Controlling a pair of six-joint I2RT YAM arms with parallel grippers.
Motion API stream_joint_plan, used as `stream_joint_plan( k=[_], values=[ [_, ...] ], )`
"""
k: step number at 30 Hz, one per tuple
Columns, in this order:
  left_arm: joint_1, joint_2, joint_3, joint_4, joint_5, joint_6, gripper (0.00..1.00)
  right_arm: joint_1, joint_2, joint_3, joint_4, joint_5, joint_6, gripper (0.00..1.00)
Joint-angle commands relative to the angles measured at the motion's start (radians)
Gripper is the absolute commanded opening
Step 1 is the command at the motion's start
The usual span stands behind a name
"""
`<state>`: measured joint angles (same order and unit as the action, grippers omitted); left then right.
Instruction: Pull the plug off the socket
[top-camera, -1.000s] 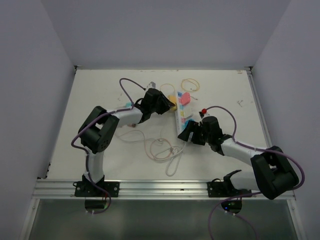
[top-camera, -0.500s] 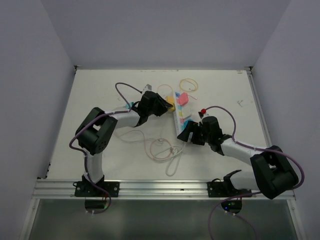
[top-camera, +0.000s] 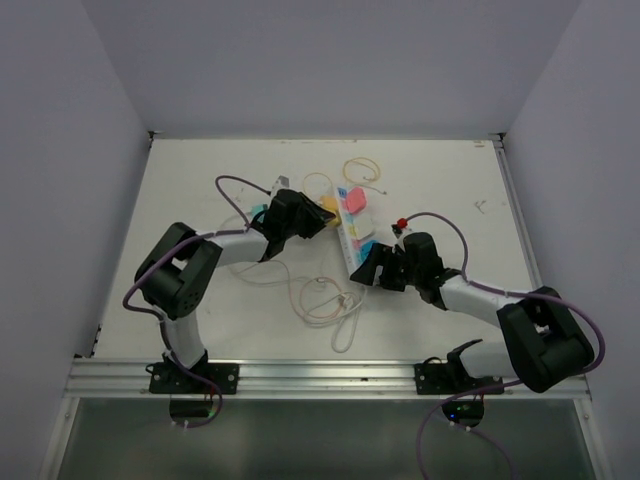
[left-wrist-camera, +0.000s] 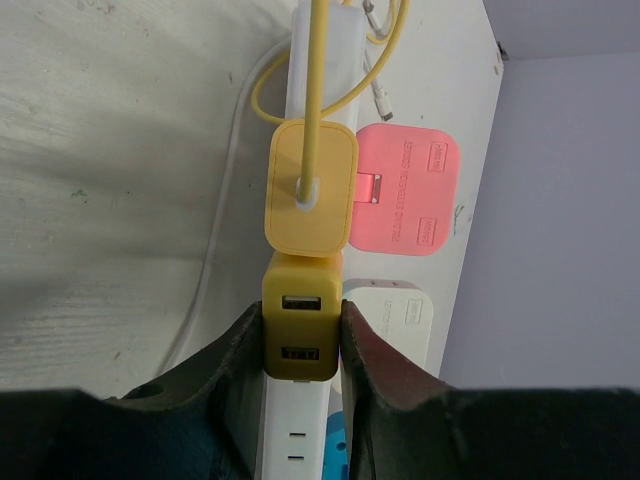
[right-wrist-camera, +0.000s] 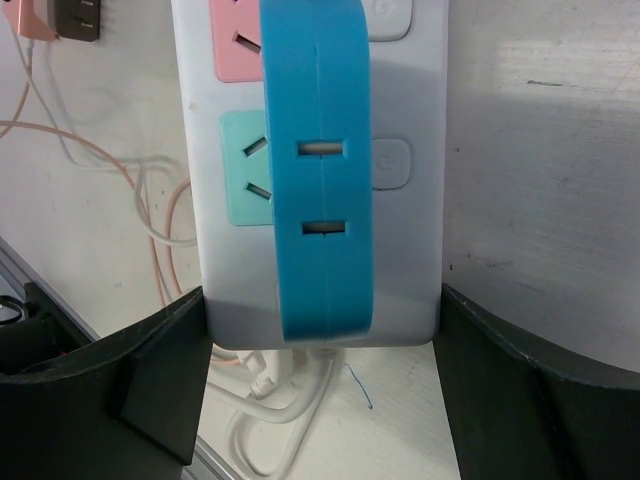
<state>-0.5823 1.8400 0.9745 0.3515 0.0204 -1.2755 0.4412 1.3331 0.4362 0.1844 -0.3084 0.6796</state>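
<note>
My left gripper will next rise, pass the teal plug and lower to release the charger, as bare tabletop is on its left in the top view.
The socket is a long white power strip (top-camera: 350, 235) with pastel outlet faces, lying mid-table. My left gripper (top-camera: 316, 214) is shut on a yellow USB charger plug (left-wrist-camera: 300, 330) that stands on the strip (left-wrist-camera: 293, 440). Just beyond it are a second yellow plug (left-wrist-camera: 310, 195) with a yellow cord, a pink plug (left-wrist-camera: 405, 190) and a white adapter (left-wrist-camera: 395, 320). My right gripper (top-camera: 367, 268) is shut on the strip's near end (right-wrist-camera: 410, 230), one finger on each long side. A blue plug (right-wrist-camera: 315, 170) sits on that end, beside a teal outlet face (right-wrist-camera: 240, 165).
Loose pinkish and white cords (top-camera: 325, 300) loop on the table in front of the strip. A thin yellow cord (top-camera: 362, 170) curls behind it. A small brown-and-pink plug (right-wrist-camera: 60, 15) lies left of the strip. Enclosure walls rise on three sides; a metal rail (top-camera: 320, 375) runs along the near edge.
The left gripper has drawn back to the left with the yellow plug in it. The strip's far end and its plugs have swung left with it. The right gripper has shifted slightly left.
</note>
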Motion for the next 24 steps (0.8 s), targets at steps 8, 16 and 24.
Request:
stream_joint_plan(
  k=[8,16,24],
  values=[
    [0.001,-0.14,0.018,-0.023,-0.046,-0.018,0.0,-0.03,0.041,-0.034,-0.229,0.226,0.104,0.0],
    [-0.001,-0.177,0.012,-0.037,-0.042,-0.009,0.0,-0.029,0.032,-0.034,-0.25,0.253,0.117,0.0],
    [0.085,-0.287,-0.013,-0.111,-0.025,0.068,0.0,-0.032,0.028,-0.042,-0.249,0.256,0.121,0.0]
  ],
)
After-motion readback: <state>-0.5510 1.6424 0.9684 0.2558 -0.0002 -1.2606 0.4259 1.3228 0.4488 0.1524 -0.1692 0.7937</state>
